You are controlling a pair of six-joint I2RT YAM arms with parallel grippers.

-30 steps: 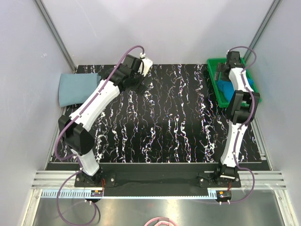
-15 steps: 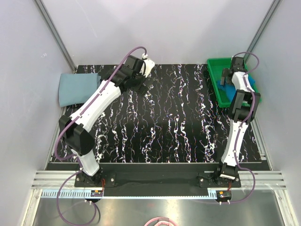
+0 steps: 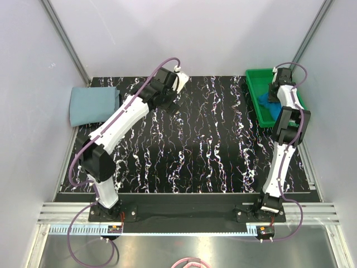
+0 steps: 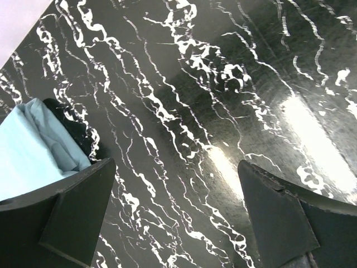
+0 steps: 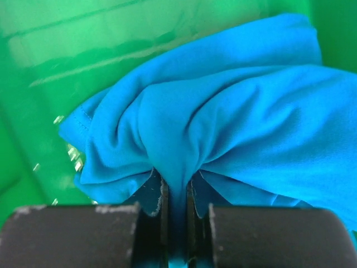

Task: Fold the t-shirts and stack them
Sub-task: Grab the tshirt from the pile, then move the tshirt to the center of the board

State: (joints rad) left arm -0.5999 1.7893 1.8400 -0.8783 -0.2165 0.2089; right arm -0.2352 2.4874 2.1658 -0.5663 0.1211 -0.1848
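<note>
The t-shirt needs to come up out of the green tray [image 3: 257, 84], and my right gripper needs to lift it over the middle of the table.
A bright teal-blue t-shirt [image 5: 234, 117] lies crumpled in the green tray [image 5: 83, 50]; from above only a patch of it [image 3: 265, 104] shows beside the arm. My right gripper [image 5: 177, 195] is shut on a pinched fold of this t-shirt, down inside the tray [image 3: 257, 84]. A pale grey-blue t-shirt [image 3: 93, 104] lies folded at the table's far left edge, and its corner [image 4: 28, 151] shows in the left wrist view. My left gripper [image 4: 175, 215] hangs open over bare marbled table, right of that folded shirt, nothing between its fingers.
The black marbled table top [image 3: 201, 139] spans the workspace between the arms. The green tray stands at the back right corner, close to the right wall. Grey walls and metal frame rails close in the back and sides.
The right gripper has dropped into the tray and shut on a fold of the teal-blue t-shirt. The left arm has swung a little to the right, still open.
</note>
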